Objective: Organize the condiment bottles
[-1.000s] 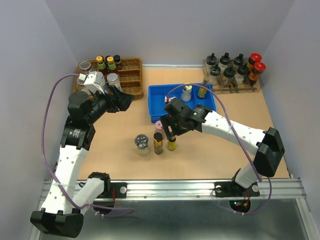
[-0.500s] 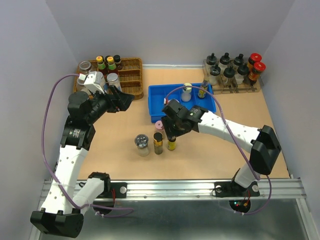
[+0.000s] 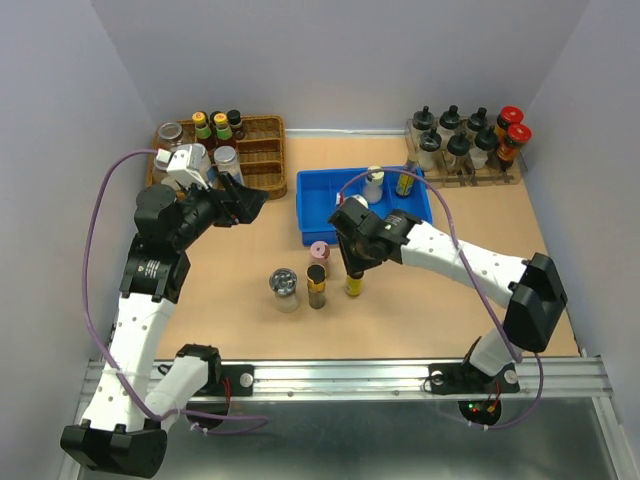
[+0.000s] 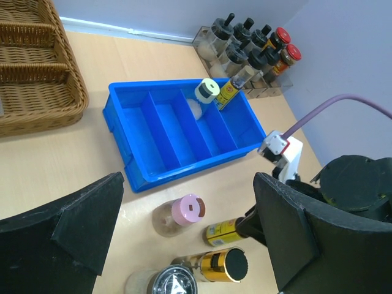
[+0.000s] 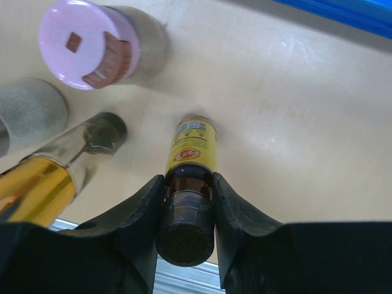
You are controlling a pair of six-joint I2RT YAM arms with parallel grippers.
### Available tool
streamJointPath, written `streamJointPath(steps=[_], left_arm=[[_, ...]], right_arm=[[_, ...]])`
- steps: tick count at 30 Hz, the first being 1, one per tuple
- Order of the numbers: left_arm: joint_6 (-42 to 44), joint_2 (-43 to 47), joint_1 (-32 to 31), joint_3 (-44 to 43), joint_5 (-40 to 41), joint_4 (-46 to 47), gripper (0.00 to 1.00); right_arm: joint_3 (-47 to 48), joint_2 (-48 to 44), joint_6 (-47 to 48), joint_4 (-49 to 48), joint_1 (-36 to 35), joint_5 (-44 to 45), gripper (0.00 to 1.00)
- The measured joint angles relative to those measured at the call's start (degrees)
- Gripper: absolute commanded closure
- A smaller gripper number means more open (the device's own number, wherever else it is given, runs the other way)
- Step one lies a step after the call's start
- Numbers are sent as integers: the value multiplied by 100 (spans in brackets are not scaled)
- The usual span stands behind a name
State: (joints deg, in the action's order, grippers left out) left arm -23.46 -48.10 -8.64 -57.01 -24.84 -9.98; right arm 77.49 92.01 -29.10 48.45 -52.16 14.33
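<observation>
My right gripper should next lift the matching bottle, swing outward, lower it into the free space before the bin's yellow bottle and let go, because that space lies outward.
My right gripper (image 3: 352, 268) (image 5: 188, 184) is shut on the dark neck of a slim yellow-labelled bottle (image 3: 353, 286) (image 5: 191, 150) that is being lifted just off the table. Left of it stand a gold bottle with a black cap (image 3: 316, 285) (image 4: 228, 264), a pink-lidded jar (image 3: 319, 252) (image 5: 82, 43) and a silver-lidded clear jar (image 3: 285, 288) (image 4: 174, 283). A pale-green-lidded jar (image 3: 373, 185) (image 4: 207, 92) and another yellow bottle (image 3: 405, 178) sit in the blue bin (image 3: 310, 190) (image 4: 141, 159). My left gripper (image 3: 245, 200) (image 4: 188, 179) hangs open and holds nothing, above the table left of the bin.
A wicker basket (image 3: 262, 140) (image 4: 37, 92) at the back left holds several other bottles and jars. At the back right a clear rack carries black-knobbed cruets (image 3: 450, 140) and two red-capped bottles (image 3: 512, 128). The bin's left compartments hold nothing.
My right gripper has closed on the yellow-labelled bottle's neck, and the bottle has shifted slightly right. The left arm has not moved.
</observation>
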Motion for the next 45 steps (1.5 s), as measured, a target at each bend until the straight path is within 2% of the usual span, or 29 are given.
streamJointPath(steps=[5, 12, 22, 32, 45], left_arm=[[0, -2, 0, 0, -4, -15, 1], [0, -66, 0, 0, -61, -11, 1], [133, -400, 0, -13, -352, -59, 1], [1043, -1102, 0, -715, -37, -1043, 1], [1580, -1794, -2, -748, 627, -2188, 1]], right_arm=[[485, -271, -24, 612, 354, 433, 99], [1322, -866, 162, 730, 1829, 968, 99], [1624, -531, 586, 629, 3274, 879, 100], [1867, 238, 883, 197, 3609, 376, 99], [2568, 1198, 1012, -118, 3685, 48, 100]])
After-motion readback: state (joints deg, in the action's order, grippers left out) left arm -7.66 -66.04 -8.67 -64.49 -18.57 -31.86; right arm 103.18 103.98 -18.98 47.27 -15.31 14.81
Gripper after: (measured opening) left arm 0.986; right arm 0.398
